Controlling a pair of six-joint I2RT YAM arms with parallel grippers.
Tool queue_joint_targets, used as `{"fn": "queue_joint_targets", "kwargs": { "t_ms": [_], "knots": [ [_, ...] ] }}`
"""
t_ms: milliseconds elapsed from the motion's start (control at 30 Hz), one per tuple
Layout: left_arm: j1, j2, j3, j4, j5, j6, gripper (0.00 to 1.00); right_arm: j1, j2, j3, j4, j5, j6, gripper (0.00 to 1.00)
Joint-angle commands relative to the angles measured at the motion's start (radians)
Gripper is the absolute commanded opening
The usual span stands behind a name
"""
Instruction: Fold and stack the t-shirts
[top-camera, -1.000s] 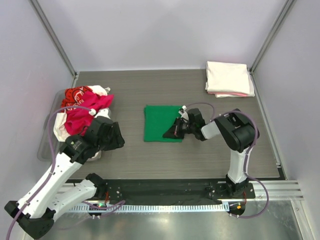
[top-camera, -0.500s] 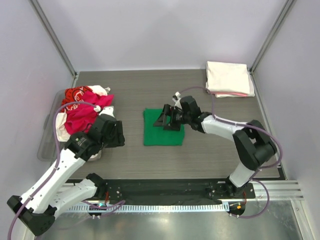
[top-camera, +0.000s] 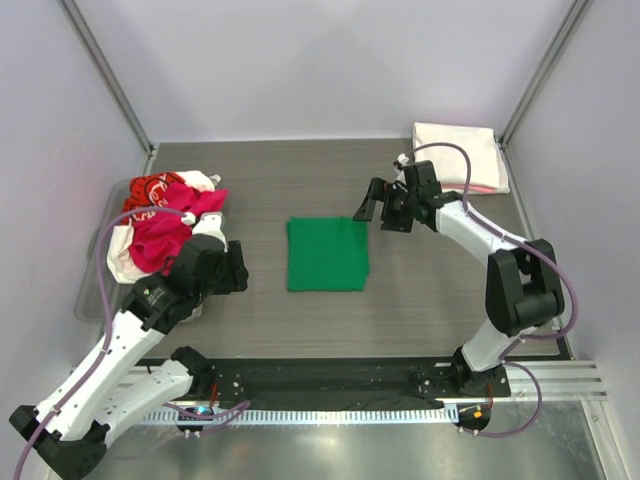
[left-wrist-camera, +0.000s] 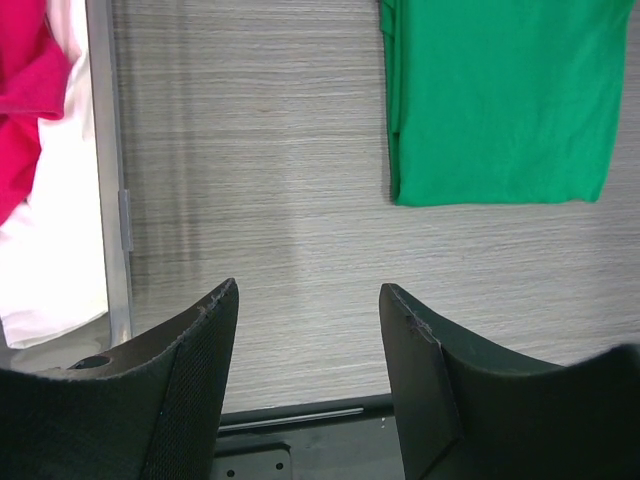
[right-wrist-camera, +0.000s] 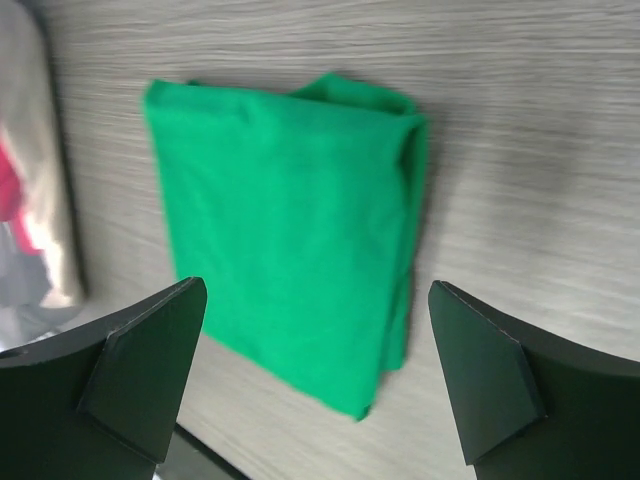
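The green t-shirt's far corner nearest the stack lies below my right gripper, so my right gripper should next move down and left in the top view, onto that corner.
A bright green t-shirt lies folded into a flat rectangle on the middle of the table, also in the left wrist view and the right wrist view. My right gripper hangs open above and beyond its far right corner, fingers wide apart, holding nothing. Left of the shirt, my left gripper stands open over bare table, with nothing between its fingers. Unfolded magenta-red, white and red printed t-shirts are heaped at the left. Folded cream-white and pink t-shirts are stacked at the far right corner.
The heap sits in a clear plastic bin at the table's left edge, its rim close beside my left gripper. Metal frame posts rise at the back corners. A black rail runs along the near edge.
My right gripper has opened, let go of the green t-shirt and pulled up and back toward the far right. The left arm has barely shifted.
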Motion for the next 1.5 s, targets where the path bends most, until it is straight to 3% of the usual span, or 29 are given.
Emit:
{"fn": "queue_joint_targets", "kwargs": {
  "t_ms": [0, 333, 500, 667, 900, 1000, 1033, 1100, 1133, 1200, 1300, 1467],
  "knots": [
    [0.005, -0.008, -0.004, 0.046, -0.019, 0.016, 0.6, -0.012, 0.077, 0.072, -0.026, -0.017, -0.094, 1.0],
    [0.007, 0.01, -0.007, 0.053, -0.011, 0.013, 0.6, -0.027, 0.321, 0.092, 0.127, -0.059, -0.135, 0.97],
    [0.007, 0.021, -0.007, 0.051, -0.009, 0.013, 0.6, -0.027, 0.456, 0.077, 0.254, -0.151, -0.079, 0.88],
    [0.007, 0.017, -0.007, 0.048, -0.017, 0.011, 0.6, -0.025, 0.502, -0.034, 0.46, -0.28, 0.039, 0.68],
    [0.008, 0.012, -0.006, 0.046, -0.028, 0.01, 0.6, -0.024, 0.435, -0.184, 0.661, -0.409, 0.107, 0.51],
    [0.008, 0.009, -0.006, 0.046, -0.026, 0.01, 0.59, -0.025, 0.43, -0.208, 0.711, -0.448, 0.13, 0.35],
    [0.008, 0.009, -0.006, 0.045, -0.026, 0.01, 0.59, -0.025, 0.431, -0.204, 0.718, -0.455, 0.135, 0.2],
    [0.008, 0.009, -0.006, 0.046, -0.026, 0.01, 0.59, -0.024, 0.43, -0.2, 0.733, -0.474, 0.147, 0.06],
    [0.008, 0.007, -0.006, 0.046, -0.026, 0.01, 0.59, -0.027, 0.422, -0.187, 0.727, -0.472, 0.149, 0.01],
    [0.008, 0.003, -0.006, 0.048, -0.028, 0.01, 0.59, -0.03, 0.404, -0.159, 0.677, -0.436, 0.117, 0.01],
    [0.008, -0.002, -0.007, 0.046, -0.029, 0.01, 0.6, -0.045, 0.344, -0.043, 0.337, -0.315, -0.041, 0.01],
    [0.008, -0.008, 0.011, 0.031, -0.042, 0.016, 0.59, -0.076, 0.235, 0.167, 0.043, -0.149, -0.296, 0.01]
  ]
}}
